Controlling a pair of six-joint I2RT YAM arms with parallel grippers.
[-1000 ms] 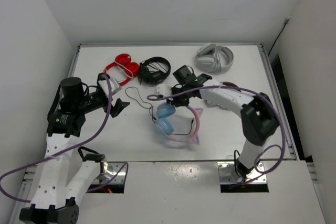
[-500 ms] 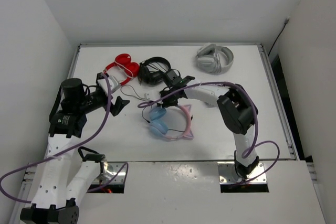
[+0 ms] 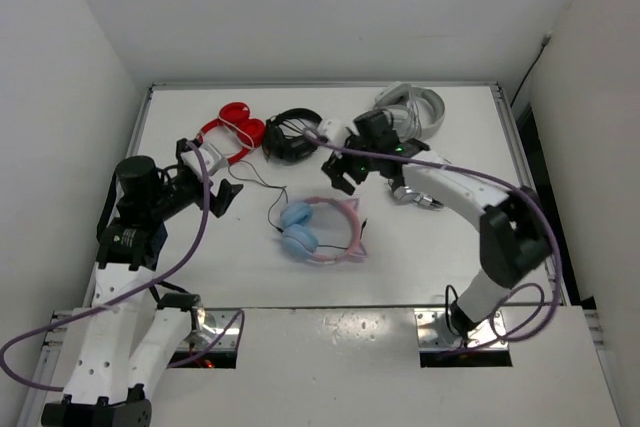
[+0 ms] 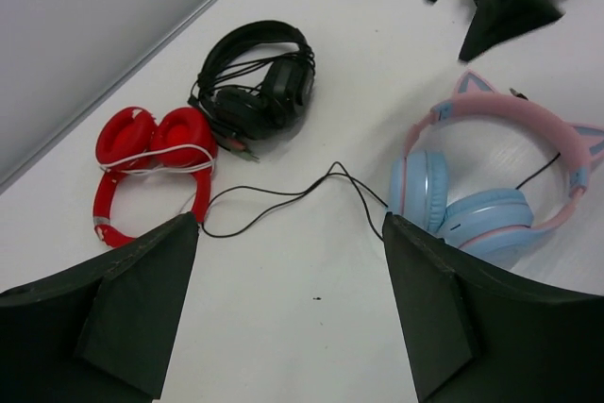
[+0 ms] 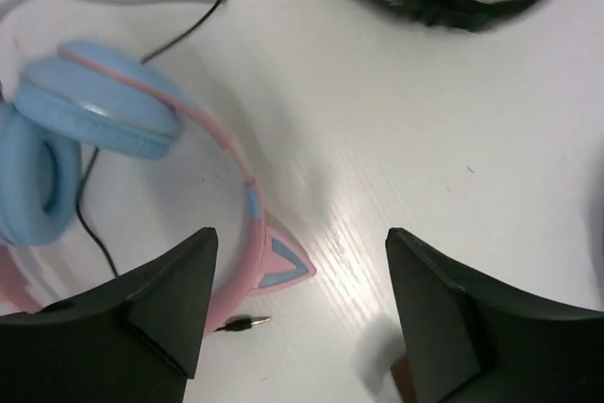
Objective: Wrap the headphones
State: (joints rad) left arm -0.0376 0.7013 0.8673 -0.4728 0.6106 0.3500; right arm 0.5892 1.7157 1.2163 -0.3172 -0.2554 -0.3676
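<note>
I need to move my right gripper down and back onto the pink headband [image 3: 356, 215] [image 5: 232, 302] beside its far cat ear, because that part of the headband is below and back from the gripper.
The headphones [image 3: 322, 233] lie flat mid-table, light blue ear cups [image 3: 297, 228] on the left and the pink cat-ear headband [image 3: 352, 231] on the right. Their thin black cable [image 3: 262, 185] trails up and left towards my left gripper [image 3: 213, 175], which is open over bare table with the cable [image 4: 302, 193] just ahead of its fingers. My right gripper [image 3: 339, 174] hovers open just behind the headphones, holding nothing. Its wrist view shows an ear cup [image 5: 104, 106], one cat ear [image 5: 280, 260] and the loose jack plug [image 5: 242, 324] below the open jaws.
A red pair [image 3: 231, 128] and a black pair [image 3: 293, 134] of headphones lie at the back left, both also seen from the left wrist as red pair [image 4: 151, 153] and black pair [image 4: 260, 92]. A grey-white pair [image 3: 410, 112] sits at the back right. White walls enclose the table.
My right gripper has opened, let go and pulled back to the right, away from the headphones. The headphones have shifted slightly left and turned. The left arm barely moved.
</note>
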